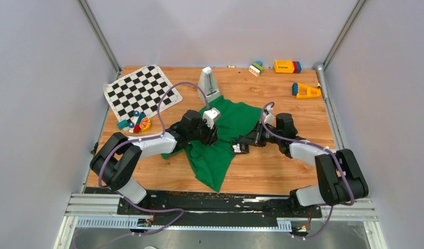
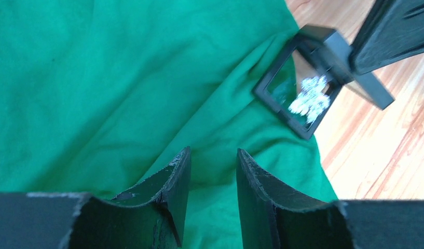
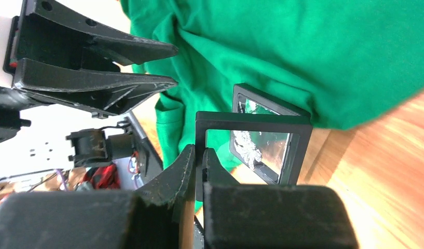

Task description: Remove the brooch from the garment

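The case sits partly over the green shirt, so the robot's right gripper will next carry it to the right in the top view and then lower it onto empty wood.
The garment is a bright green shirt crumpled at mid-table; it also shows in the left wrist view and the right wrist view. The brooch is a small glittering piece in a black square case at the shirt's right edge, partly over wood; it also shows in the top view and the right wrist view. My right gripper is shut on the case's plain black front frame. My left gripper is open and empty just above the cloth, left of the case.
A black-and-white chequered mat lies at the back left with small coloured toys by its near corner. A grey wedge-shaped object stands behind the shirt. Coloured blocks and an orange piece lie at the back right.
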### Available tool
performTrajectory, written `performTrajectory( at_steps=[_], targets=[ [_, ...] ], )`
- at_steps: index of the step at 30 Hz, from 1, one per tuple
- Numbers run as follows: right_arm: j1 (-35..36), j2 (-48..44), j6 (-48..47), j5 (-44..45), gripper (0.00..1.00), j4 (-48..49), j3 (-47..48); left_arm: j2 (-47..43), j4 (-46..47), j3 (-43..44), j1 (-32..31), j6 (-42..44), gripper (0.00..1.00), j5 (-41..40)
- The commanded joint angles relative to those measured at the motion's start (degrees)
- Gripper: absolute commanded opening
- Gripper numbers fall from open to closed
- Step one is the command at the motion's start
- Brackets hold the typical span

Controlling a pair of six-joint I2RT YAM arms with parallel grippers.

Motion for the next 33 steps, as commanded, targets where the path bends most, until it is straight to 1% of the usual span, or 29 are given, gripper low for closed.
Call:
performTrajectory(
  at_steps=[1, 4, 9, 15, 21, 23, 27, 30, 31, 33],
  targets=[
    [-0.4, -6.2, -6.2, 11.9, 0.0, -14.8, 1.7, -0.8, -1.8, 1.9, 0.2, -1.2, 0.45, -3.3],
    [-0.6, -8.7, -6.8, 18.3, 0.0, -20.9, 2.2, -1.0, -2.6, 2.0, 0.2, -1.1, 0.45, -5.2],
    [-1.1, -10.4, -5.2, 30.5, 0.0, -27.2, 3.7, -2.2, -3.6, 1.3, 0.4, -0.8, 0.46, -10.1],
    [-1.9, -6.9, -4.7, 37.2, 0.0, -29.7, 7.0, -2.9, -2.7, 0.3, 0.6, -1.0, 0.46, -10.7],
    [-2.0, -3.8, -5.2, 44.6, 0.01, -30.0, 9.9, -2.4, -2.9, 0.6, 0.6, -1.1, 0.46, -10.6],
    [-2.1, -3.4, -5.9, 45.8, 0.05, -30.3, 10.4, -2.3, -3.1, 0.6, 0.6, -1.1, 0.46, -11.0],
    [-2.2, -4.9, -5.9, 49.1, 0.18, -31.5, 10.1, -2.0, -3.7, 0.9, 0.6, -1.1, 0.46, -11.4],
    [-2.6, -7.7, -5.4, 51.4, 0.35, -33.5, 10.3, -2.3, -3.9, 0.9, 0.6, -1.1, 0.47, -11.6],
    [-3.0, -8.7, -5.2, 52.0, 0.38, -34.2, 10.5, -2.4, -3.8, 0.8, 0.6, -1.1, 0.46, -11.7],
    [-4.1, -10.7, -5.2, 52.3, 0.41, -35.0, 10.7, -2.6, -3.8, 0.7, 0.6, -1.1, 0.46, -11.8]
  ],
)
